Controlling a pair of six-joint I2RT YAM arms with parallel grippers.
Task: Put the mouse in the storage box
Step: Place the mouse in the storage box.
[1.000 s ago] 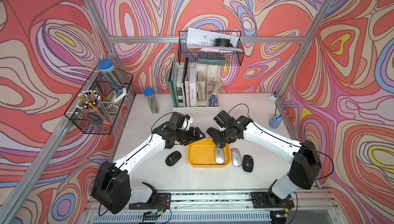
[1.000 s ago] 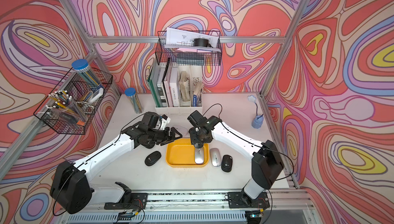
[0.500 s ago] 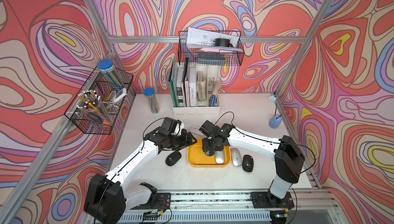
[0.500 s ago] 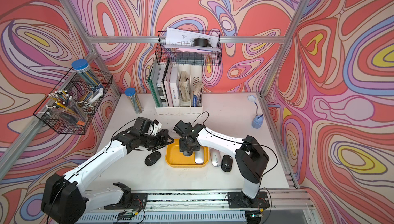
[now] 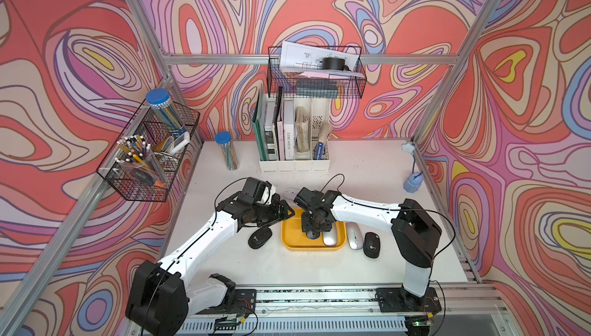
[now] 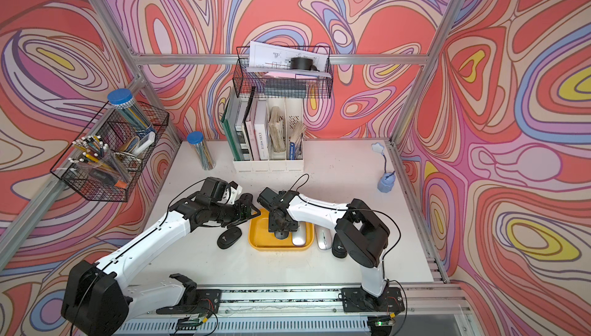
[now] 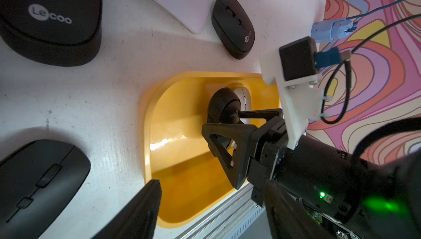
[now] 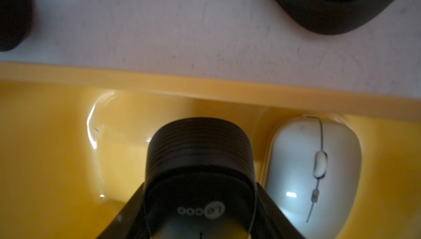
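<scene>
My right gripper lowers the black mouse onto the box's bare bottom beside the silver mouse next and releases it, since that free spot lies below my gripper.
The yellow storage box [image 5: 290, 244] lies at the front middle of the table, also in a top view [image 6: 259, 242]. My right gripper [image 5: 311, 229] is shut on a black mouse [image 8: 200, 158], holding it nose-down inside the box [image 8: 205, 83], beside a silver mouse [image 8: 314, 162] lying flat there. Whether the black mouse [image 7: 224, 110] touches the box floor I cannot tell. My left gripper [image 7: 211, 187] is open and empty, hovering over the box's left far corner [image 5: 286, 214].
A black mouse [image 5: 259, 237] lies left of the box. Right of it lie a silver mouse [image 5: 353, 240] and a black mouse [image 5: 372, 244]. A white mouse [image 5: 289, 192] sits behind the grippers. File holder [image 5: 294, 158] and pencil tube [image 5: 227, 152] stand at the back.
My right gripper has carried the black mouse leftward from above the silver mouse and down into the box. My left arm has drawn back toward the front left.
</scene>
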